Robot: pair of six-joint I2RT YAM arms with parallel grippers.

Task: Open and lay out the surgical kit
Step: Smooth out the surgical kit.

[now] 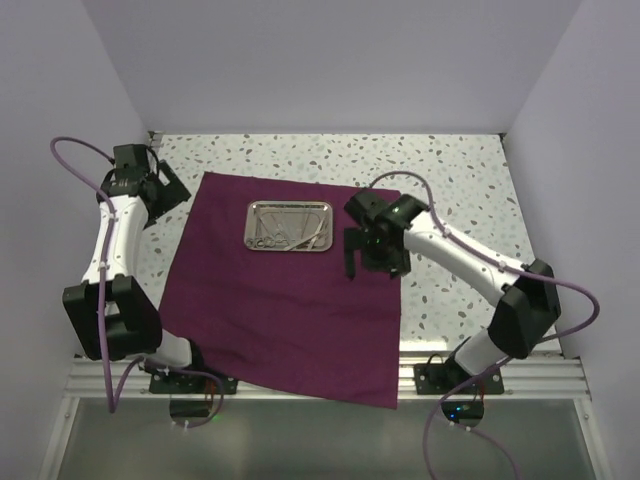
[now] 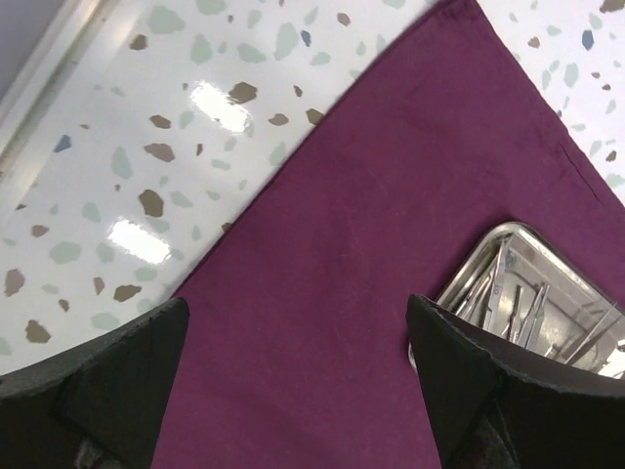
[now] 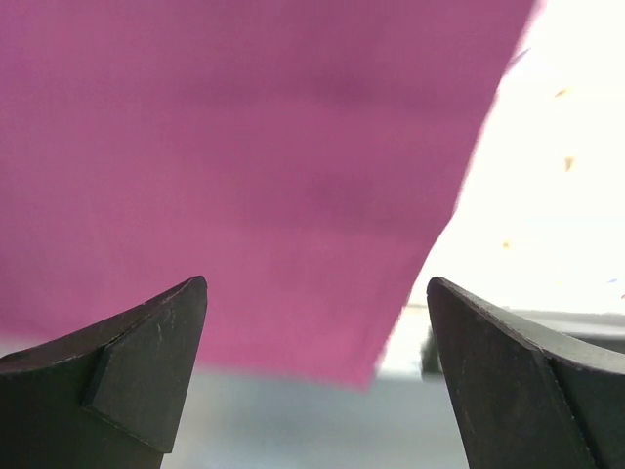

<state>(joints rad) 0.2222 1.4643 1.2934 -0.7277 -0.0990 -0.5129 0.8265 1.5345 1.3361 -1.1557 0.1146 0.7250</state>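
The cloth's near edge hangs over the table's front. My right gripper needs to move outward and down next and close on the cloth's side edge by its far corner (image 1: 397, 191).
The dark purple cloth wrap (image 1: 280, 300) lies spread flat on the speckled table, its near edge hanging over the front. A small shiny steel tray (image 1: 290, 226) sits on its far part and holds several thin silver instruments (image 1: 272, 240). My left gripper (image 1: 170, 195) is open and empty, just off the cloth's far left edge; its wrist view shows the cloth (image 2: 371, 244) and the tray's corner (image 2: 527, 293). My right gripper (image 1: 368, 262) is open and empty above the cloth's right side, beside the tray; its wrist view shows blurred cloth (image 3: 254, 166).
White walls enclose the table on the left, back and right. A metal rail (image 1: 330, 382) runs along the near edge by the arm bases. Bare speckled tabletop (image 1: 460, 190) lies right of the cloth and behind it.
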